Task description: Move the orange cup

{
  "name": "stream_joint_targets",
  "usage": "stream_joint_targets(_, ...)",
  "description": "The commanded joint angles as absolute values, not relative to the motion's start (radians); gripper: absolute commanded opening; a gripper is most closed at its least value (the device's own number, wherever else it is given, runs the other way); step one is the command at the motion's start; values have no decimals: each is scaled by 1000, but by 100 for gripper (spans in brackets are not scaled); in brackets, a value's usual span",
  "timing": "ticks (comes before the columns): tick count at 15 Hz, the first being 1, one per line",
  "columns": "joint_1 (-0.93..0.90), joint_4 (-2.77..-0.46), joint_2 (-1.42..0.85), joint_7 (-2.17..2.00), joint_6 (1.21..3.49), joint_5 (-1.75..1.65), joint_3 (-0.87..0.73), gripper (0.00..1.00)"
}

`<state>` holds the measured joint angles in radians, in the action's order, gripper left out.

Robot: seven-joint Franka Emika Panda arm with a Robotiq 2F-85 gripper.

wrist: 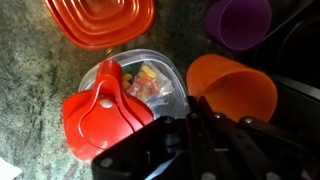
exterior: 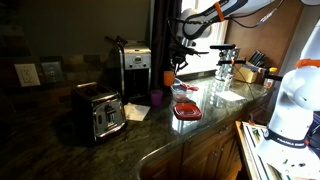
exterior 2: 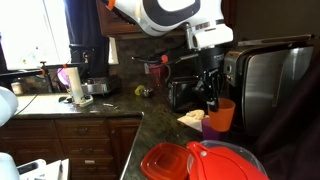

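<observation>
My gripper will next lower the hanging orange cup onto the counter (exterior: 166, 101) below, beside the purple cup, and release.
The orange cup (wrist: 235, 90) is a small bright-orange tumbler. My gripper (wrist: 195, 108) is shut on its left rim. In both exterior views the orange cup (exterior: 168, 78) (exterior 2: 222, 115) hangs from the gripper (exterior: 173, 66) (exterior 2: 211, 98) above the dark counter. The purple cup (wrist: 240, 22) stands upright just beyond it; it also shows in both exterior views (exterior: 157, 98) (exterior 2: 209, 128), below and beside the orange cup.
A clear container with a loose red lid (wrist: 105, 115) (exterior: 186, 111) sits next to the cup, and a flat red lid (wrist: 100, 20) lies beyond it. A toaster (exterior: 98, 113), a coffee maker (exterior: 135, 70) and a sink area (exterior: 228, 80) stand along the counter.
</observation>
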<state>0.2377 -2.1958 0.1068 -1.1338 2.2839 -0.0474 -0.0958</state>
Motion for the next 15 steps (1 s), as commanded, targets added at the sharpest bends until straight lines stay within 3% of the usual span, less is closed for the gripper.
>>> stream_joint_targets(1,224,-2065,-8,-1224,2280,-117,-111,1)
stream_joint_targets(8,206,-1925,-174,-1204,2264,-55,-154,1)
stream_joint_targets(15,190,-1980,-198,-1140,2285,62,-153,1)
